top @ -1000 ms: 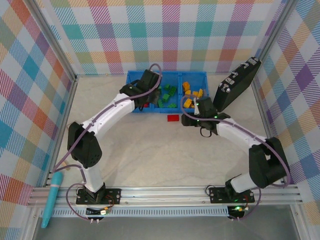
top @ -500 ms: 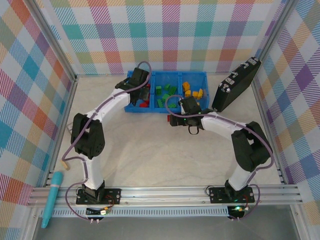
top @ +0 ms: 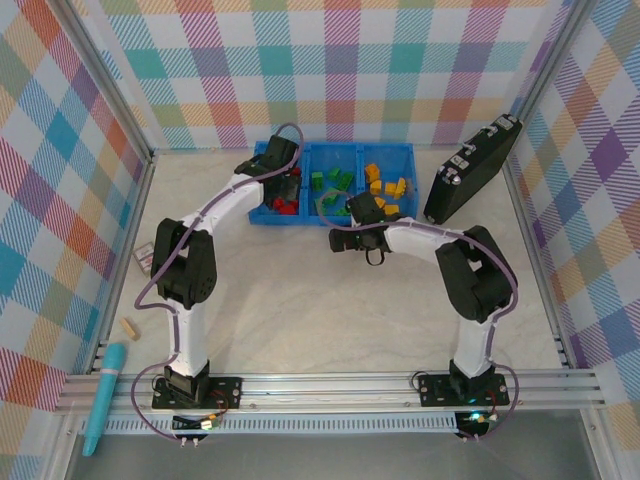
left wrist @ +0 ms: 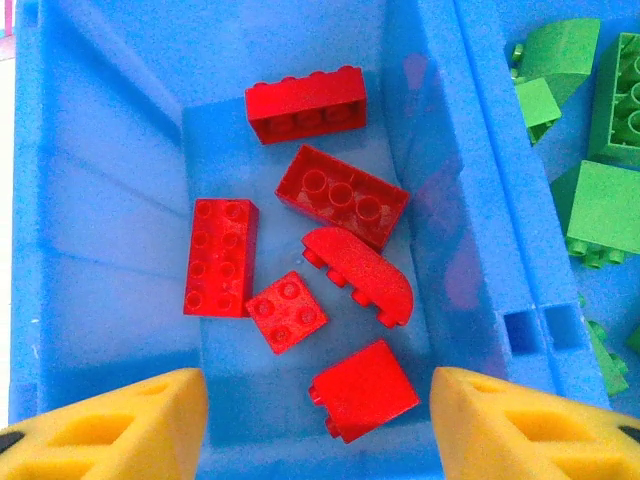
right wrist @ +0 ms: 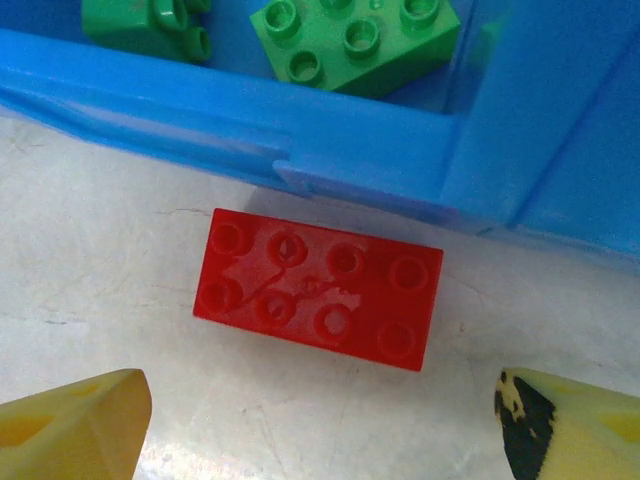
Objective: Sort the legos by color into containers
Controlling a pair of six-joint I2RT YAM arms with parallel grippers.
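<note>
My right gripper will next lower its open fingers around the short ends of the flat red brick point(right wrist: 318, 290) below and close, as they already face those ends.
The containers are three compartments of a blue tray point(top: 400, 150). My left gripper point(left wrist: 320, 430) hangs open over the left compartment point(left wrist: 110, 230), which holds several red legos. A red cube brick point(left wrist: 365, 390) lies on the compartment floor between the fingers, clear of both. Green legos point(left wrist: 600, 200) fill the middle compartment and yellow-orange ones point(top: 385, 185) the right. My right gripper point(right wrist: 320, 430) is open above a flat red brick point(right wrist: 318, 290) that lies on the table just outside the tray's front wall point(right wrist: 330, 150).
A black case point(top: 475, 170) leans against the right wall beside the tray. A small grey card point(top: 143, 258) lies at the left table edge, with a small wooden piece point(top: 128, 327) and a teal tool point(top: 105, 395) nearer the rail.
The left gripper swung left from the tray's middle to the left compartment and opened. The right gripper moved left from the yellow-orange compartment to the red brick on the table and opened wider.
</note>
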